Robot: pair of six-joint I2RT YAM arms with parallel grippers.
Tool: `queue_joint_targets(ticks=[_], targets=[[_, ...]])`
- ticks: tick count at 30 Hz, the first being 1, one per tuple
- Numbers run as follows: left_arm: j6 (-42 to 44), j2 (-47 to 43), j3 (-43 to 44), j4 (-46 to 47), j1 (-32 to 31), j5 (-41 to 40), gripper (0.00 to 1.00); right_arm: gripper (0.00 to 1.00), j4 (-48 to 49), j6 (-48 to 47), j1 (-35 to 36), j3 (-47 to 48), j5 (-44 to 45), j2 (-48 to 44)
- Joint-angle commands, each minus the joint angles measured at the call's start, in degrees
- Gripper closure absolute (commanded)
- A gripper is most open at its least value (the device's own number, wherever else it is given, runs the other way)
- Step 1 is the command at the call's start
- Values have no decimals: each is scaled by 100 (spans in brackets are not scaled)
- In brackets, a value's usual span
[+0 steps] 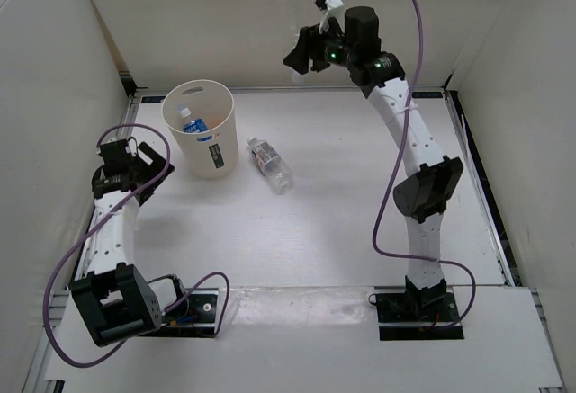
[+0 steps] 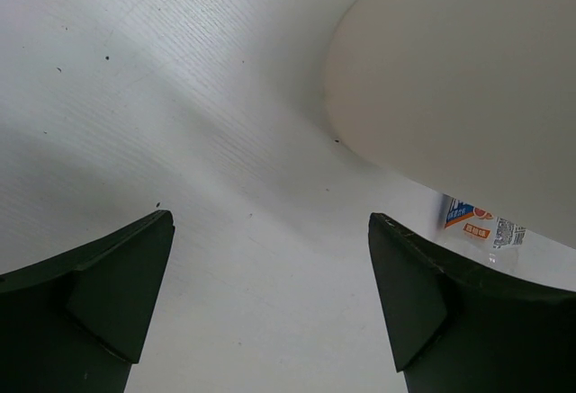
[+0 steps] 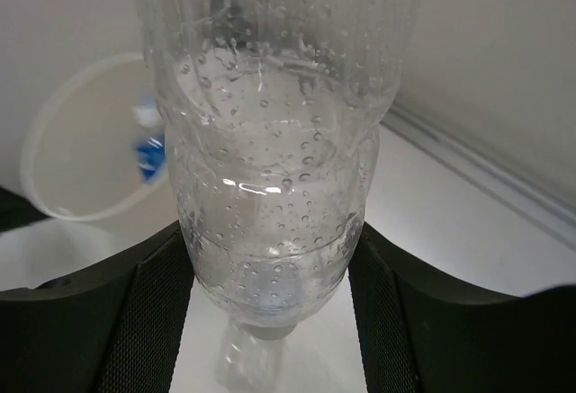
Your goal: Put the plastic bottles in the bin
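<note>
The bottle still hangs beside the bin, so the right gripper will next swing to the left in the top view, over the bin's opening [image 1: 203, 109] [image 3: 94, 146], and let go of the bottle.
My right gripper [image 1: 301, 51] is raised high at the back and is shut on a clear plastic bottle [image 1: 290, 4]. In the right wrist view the bottle [image 3: 270, 141], wet with droplets inside, sits cap-down between the two pads of the gripper [image 3: 270, 263]. The cream-white bin [image 1: 216, 155] stands at the back left, with a blue-labelled bottle [image 1: 192, 126] inside it. The bin also shows in the right wrist view [image 3: 54, 141]. Another clear bottle [image 1: 270, 165] lies on the table just right of the bin. My left gripper [image 1: 155, 166] is open and empty, low beside the bin's left side.
White walls enclose the table on the left, back and right. In the left wrist view the bin wall [image 2: 468, 96] fills the upper right, and the lying bottle's label [image 2: 481, 225] peeks out beyond it. A purple cable loops over each arm.
</note>
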Motion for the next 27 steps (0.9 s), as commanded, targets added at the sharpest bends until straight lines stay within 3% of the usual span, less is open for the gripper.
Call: queue_joint_targets(ticks=[1, 8, 13, 19, 27], targets=[[10, -258, -42, 9, 34, -47, 0, 100, 2321, 911, 207, -501, -1236, -252], [72, -346, -42, -105, 26, -55, 0, 100, 3635, 516, 603, -589, -2583, -182], [203, -399, 37, -341, 26, -151, 0, 100, 4013, 236, 989, -582, -2821, 11], [335, -425, 230, -676, 8, -284, 0, 100, 3769, -177, 1288, 226, -2998, 677], [625, -249, 625, -1230, -361, -706, 0, 100, 3750, -565, 1429, 341, -3007, 1048]])
